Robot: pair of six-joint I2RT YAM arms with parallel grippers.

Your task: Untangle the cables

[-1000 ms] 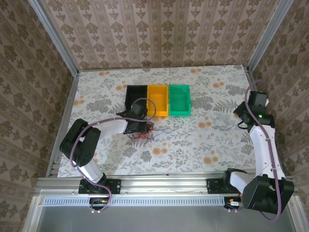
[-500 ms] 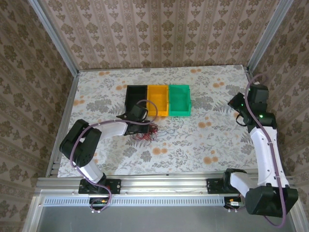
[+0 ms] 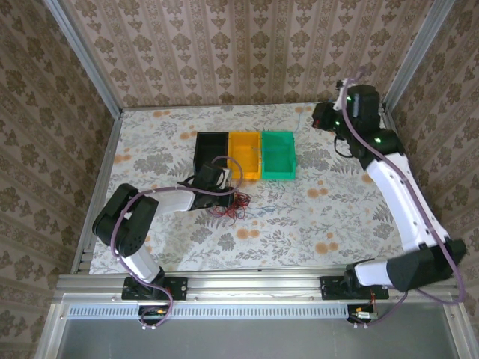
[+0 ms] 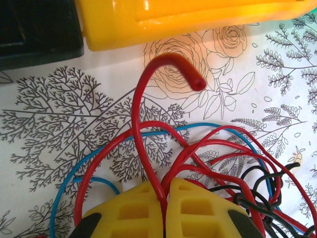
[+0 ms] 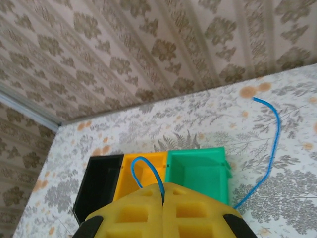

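The bin is open beside the yellow one, so my right gripper should next move over the green bin (image 5: pixel 197 173), lower the thin blue cable (image 5: pixel 142 167) and let go of it.
The cables (image 3: pixel 232 205) lie in a red, black and blue tangle on the flowered tabletop, just in front of the bins. My left gripper (image 3: pixel 223 196) rests low at the tangle's left side, shut on a red cable (image 4: pixel 142 104) that arches up out of its yellow fingers (image 4: pixel 129 213). Blue (image 4: pixel 63 184) and black (image 4: pixel 258 202) strands loop around it. My right gripper (image 3: pixel 323 117) is raised high over the far right of the table, shut on a thin blue cable (image 5: pixel 142 167). That cable's long end (image 5: pixel 273 148) trails off to the right.
Three small bins stand in a row behind the tangle: black (image 3: pixel 209 149), yellow (image 3: pixel 245 155) and green (image 3: pixel 278 154). The yellow bin (image 4: pixel 173 20) is close ahead of the left fingers. Patterned walls and metal rails (image 3: pixel 90 67) enclose the table.
The right arm has lifted and swung from the table's right edge to the far back right, carrying the blue cable. The left gripper edged slightly right at the tangle.
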